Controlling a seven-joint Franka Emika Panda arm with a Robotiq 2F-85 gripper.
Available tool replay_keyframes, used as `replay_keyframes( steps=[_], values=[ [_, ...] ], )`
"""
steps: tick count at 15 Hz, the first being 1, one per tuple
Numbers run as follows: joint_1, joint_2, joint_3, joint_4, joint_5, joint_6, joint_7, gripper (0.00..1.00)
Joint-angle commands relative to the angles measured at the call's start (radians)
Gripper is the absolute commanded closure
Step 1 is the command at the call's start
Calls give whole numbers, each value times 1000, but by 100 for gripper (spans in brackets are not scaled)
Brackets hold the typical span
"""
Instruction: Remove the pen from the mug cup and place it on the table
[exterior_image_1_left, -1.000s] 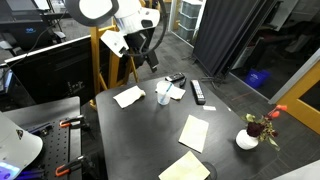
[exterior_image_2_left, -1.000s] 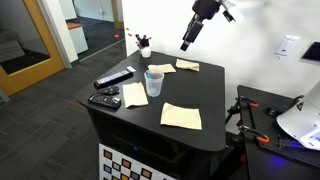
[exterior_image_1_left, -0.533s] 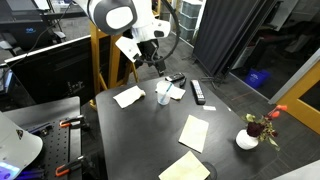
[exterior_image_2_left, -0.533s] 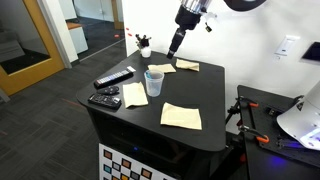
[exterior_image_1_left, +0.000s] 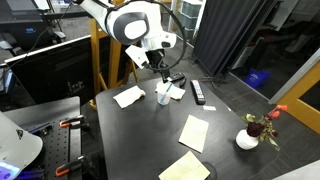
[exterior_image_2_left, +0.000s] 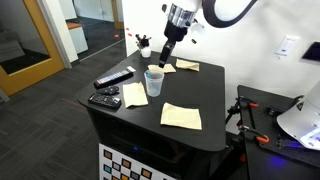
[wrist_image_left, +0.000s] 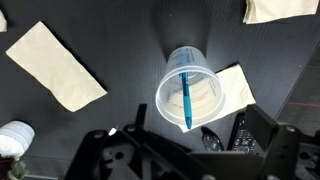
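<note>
My gripper needs to lower its open fingers around the pen's upper end, which sticks out over the cup's rim.
The mug cup (exterior_image_1_left: 163, 94) is a small pale translucent cup standing upright on the dark table (exterior_image_1_left: 150, 140); it also shows in an exterior view (exterior_image_2_left: 154, 82). In the wrist view I look straight down into the cup (wrist_image_left: 210, 95), and the teal-blue pen (wrist_image_left: 186, 98) leans inside it, tip over the rim. My gripper (exterior_image_1_left: 160, 72) hangs just above the cup in both exterior views (exterior_image_2_left: 166, 58), open and empty. Its two fingers (wrist_image_left: 200, 125) frame the lower edge of the wrist view, apart from the pen.
Paper sheets (exterior_image_1_left: 128, 96) (exterior_image_1_left: 194, 131) (exterior_image_1_left: 185, 167) lie on the table, one next to the cup. Three black remotes (exterior_image_2_left: 113, 78) (exterior_image_2_left: 104, 99) lie beside the cup. A white vase with red flowers (exterior_image_1_left: 250, 135) stands at a table corner.
The arm has shifted a little sideways and come down, so the gripper now hangs directly above the cup. The cup, pen and papers have not moved.
</note>
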Motion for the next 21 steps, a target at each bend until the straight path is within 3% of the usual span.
replay_keyframes(
  steps=[1, 4, 11, 12, 21],
  values=[
    [5, 66, 1, 73, -20, -24, 35, 17],
    [12, 106, -2, 108, -21, -34, 33, 29],
    [31, 179, -9, 161, -24, -55, 39, 34],
    [34, 186, -10, 161, -24, -51, 42, 41],
    [29, 215, -12, 180, 0, -47, 36, 44]
  ],
)
